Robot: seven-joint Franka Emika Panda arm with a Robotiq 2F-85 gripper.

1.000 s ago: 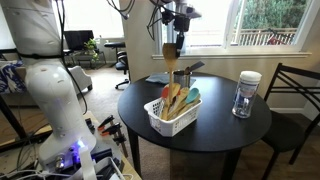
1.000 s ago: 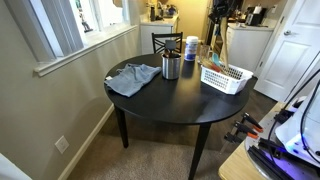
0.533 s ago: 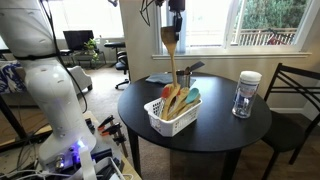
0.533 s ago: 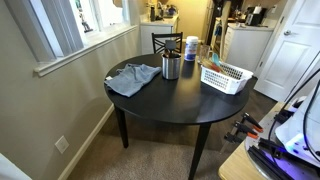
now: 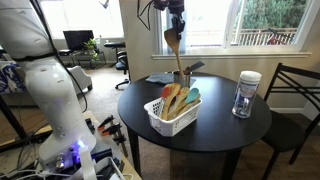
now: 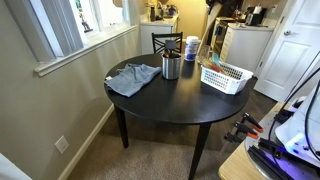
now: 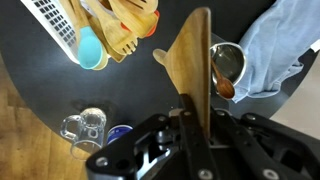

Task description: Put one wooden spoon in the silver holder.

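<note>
The gripper will next move down toward the silver holder's opening (image 6: pixel 171 55) (image 7: pixel 229 62), guide the wooden spoon's handle inside and then let go of it, because the spoon's handle already hangs down.
My gripper (image 5: pixel 176 12) is shut on a wooden spoon (image 5: pixel 173 42), high above the round black table (image 5: pixel 215 130). It grips near the bowl and the handle hangs down. In the wrist view the gripper (image 7: pixel 195 115) holds the spoon (image 7: pixel 188 60) over the table, between the basket and the silver holder (image 7: pixel 228 62). The holder stands upright beside a blue cloth (image 6: pixel 133 78) in an exterior view (image 6: pixel 171 68). It has a brown-headed utensil inside.
A white slatted basket (image 5: pixel 165 122) holds several wooden utensils, a teal-headed one (image 7: pixel 92 47) and a red-headed one (image 5: pixel 166 92). A glass jar with a white lid (image 5: pixel 246 95) stands near the table edge. A chair (image 5: pixel 295 95) stands beside the table.
My gripper has lifted the wooden spoon higher above the basket, then shifted it slightly sideways. Nothing on the table has moved.
</note>
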